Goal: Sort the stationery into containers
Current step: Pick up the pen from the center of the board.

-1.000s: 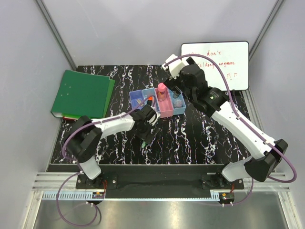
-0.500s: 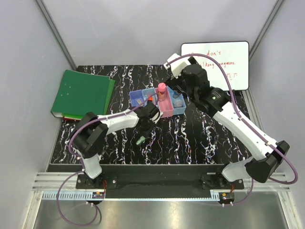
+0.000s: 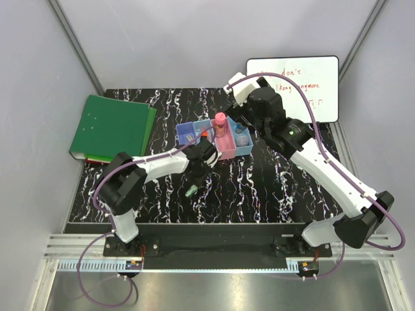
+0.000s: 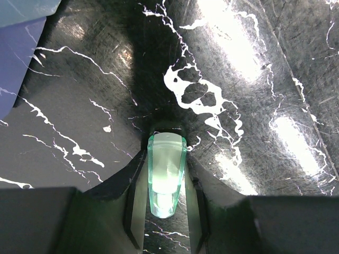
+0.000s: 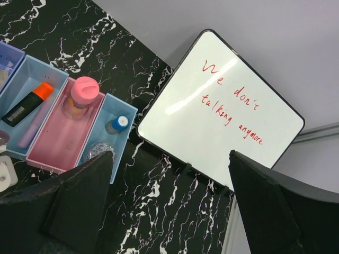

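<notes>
I need to lift the highlighter (image 3: 192,190) with my left gripper above the raised sides of the purple bin (image 3: 186,133), carry it outward over the bin and let it go, because the bin is outward.
A green highlighter (image 4: 166,174) lies on the black marbled table, and its translucent cap sits between the fingers of my left gripper (image 4: 166,149), which is shut on it. From above, the highlighter (image 3: 192,190) pokes out in front of that gripper, just near of the containers (image 3: 183,139). In the right wrist view the joined bins (image 5: 53,153) hold an orange-capped marker (image 5: 29,103), a pink-capped tube (image 5: 82,91), a blue-capped bottle (image 5: 117,124) and a clear jar (image 5: 94,151). My right gripper (image 5: 175,211) hangs open and empty above the table, right of the bins.
A green binder (image 3: 110,126) lies at the table's far left. A whiteboard (image 3: 295,81) with red writing leans at the back right, close behind my right arm. Grey walls enclose the table on three sides.
My left gripper has shifted slightly and its jaws have closed from wide open onto the green highlighter. The right arm has hardly moved.
</notes>
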Robot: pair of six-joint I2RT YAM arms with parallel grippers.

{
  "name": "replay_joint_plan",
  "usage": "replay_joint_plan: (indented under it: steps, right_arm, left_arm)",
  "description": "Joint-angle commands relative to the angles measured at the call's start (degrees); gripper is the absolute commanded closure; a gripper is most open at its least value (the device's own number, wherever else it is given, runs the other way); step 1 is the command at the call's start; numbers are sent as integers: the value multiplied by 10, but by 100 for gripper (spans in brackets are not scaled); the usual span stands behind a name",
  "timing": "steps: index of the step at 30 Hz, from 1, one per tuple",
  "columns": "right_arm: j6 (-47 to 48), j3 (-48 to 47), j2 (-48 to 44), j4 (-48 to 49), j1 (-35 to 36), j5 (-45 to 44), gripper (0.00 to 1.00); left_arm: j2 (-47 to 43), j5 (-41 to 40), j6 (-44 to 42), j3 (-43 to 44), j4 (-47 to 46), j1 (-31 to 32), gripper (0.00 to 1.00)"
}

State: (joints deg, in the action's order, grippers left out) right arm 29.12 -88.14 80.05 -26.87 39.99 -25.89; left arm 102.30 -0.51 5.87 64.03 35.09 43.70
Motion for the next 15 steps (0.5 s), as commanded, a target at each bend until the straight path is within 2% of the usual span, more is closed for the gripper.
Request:
replay_joint_plan:
  steps: [1, 15]
  right_arm:
    - [0, 3, -19, 15, -4, 2, 2]
    - [12, 6, -13, 15, -4, 4, 3]
  left_arm:
    - [-36, -12, -2, 4, 3, 1, 100]
    - [-162, -41, -43, 14, 42, 1, 100]
